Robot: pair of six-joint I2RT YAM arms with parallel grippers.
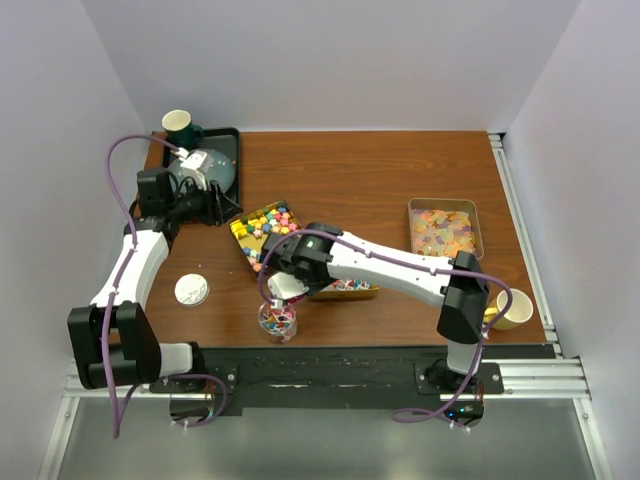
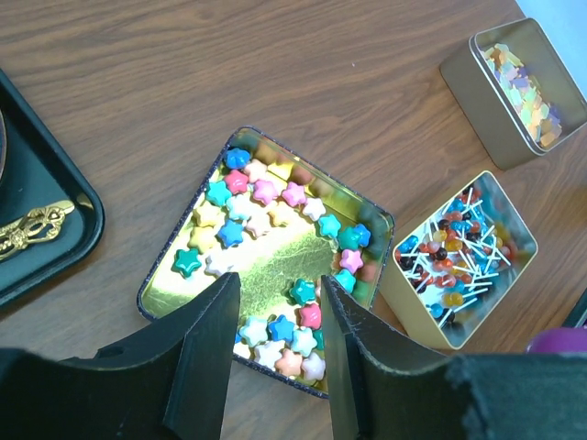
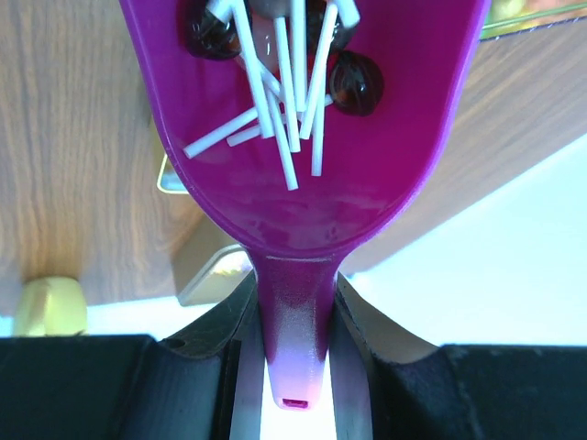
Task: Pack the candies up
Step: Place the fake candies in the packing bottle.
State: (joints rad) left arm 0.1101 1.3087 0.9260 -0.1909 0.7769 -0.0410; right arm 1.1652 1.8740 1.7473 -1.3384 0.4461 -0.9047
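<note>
My right gripper empties the scoop (image 3: 307, 119) into the clear jar next, swings outward, then lowers and releases between the star and gummy tins, where bare wood lies open.
My right gripper (image 1: 287, 282) (image 3: 293, 295) is shut on the handle of a purple scoop (image 3: 307, 119) that holds a few lollipops (image 3: 353, 82) with white sticks. It hovers just above a clear cup (image 1: 277, 321) of mixed candies at the table's front edge. My left gripper (image 2: 275, 286) (image 1: 218, 206) is open and empty above a dark-rimmed gold tin (image 2: 156, 275) (image 1: 240, 245) of pastel star candies (image 2: 266, 192). A tin of lollipops (image 2: 459, 252) (image 1: 352, 290) stands beside it. A tin of orange-yellow gummies (image 2: 525, 87) (image 1: 445, 228) stands further right.
A black tray (image 1: 225, 150) (image 2: 41, 229) with a green cup (image 1: 180, 124) sits at the back left. A white lid (image 1: 191, 290) lies at the front left. A yellow cup (image 1: 512, 308) (image 3: 50, 307) stands at the front right by the right arm.
</note>
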